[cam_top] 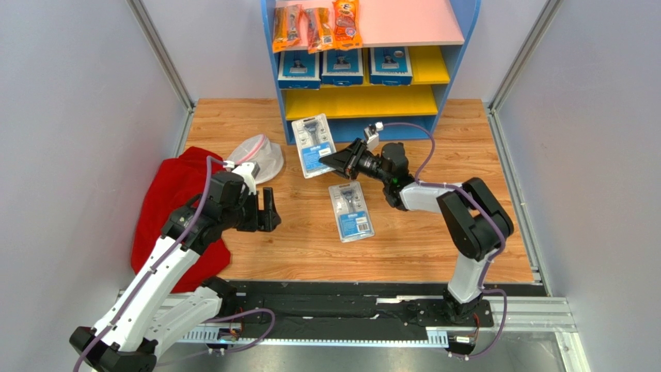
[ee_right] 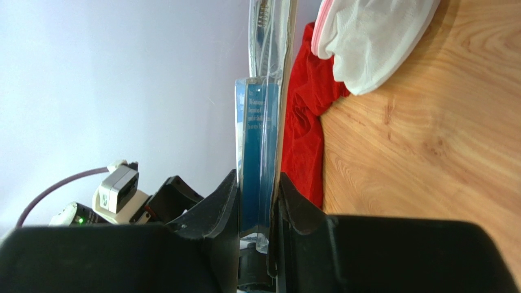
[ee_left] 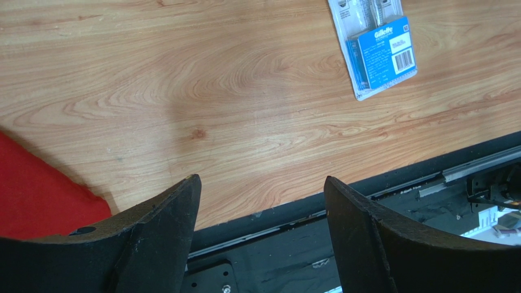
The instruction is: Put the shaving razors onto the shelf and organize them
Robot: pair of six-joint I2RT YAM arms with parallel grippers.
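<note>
The robot's right gripper next needs to carry the paler razor pack outward onto the end of the lower yellow board nearer the mesh bag and release it there, because that part of the board is empty.
The shelf (cam_top: 450, 46) stands at the back, with three blue shaving razor packs (cam_top: 344, 65) side by side on its upper yellow board. My right gripper (cam_top: 335, 160) is shut on the right edge of a paler razor pack (cam_top: 314, 145) in front of the shelf. In the right wrist view that pack (ee_right: 260, 122) runs edge-on between the jaws of the right gripper (ee_right: 258, 186), a little off the wood. A second pale pack (cam_top: 351, 211) (ee_left: 379, 46) lies flat mid-table. My left gripper (cam_top: 268, 211) (ee_left: 262, 186) stands open and empty near the front-left.
Orange snack packets (cam_top: 318, 25) lie on the shelf's pink top board. A red cloth (cam_top: 174, 205) (ee_left: 36, 189) and a white mesh bag (cam_top: 261, 157) (ee_right: 373, 43) lie at the left. A black rail (cam_top: 349, 310) runs along the table's near edge.
</note>
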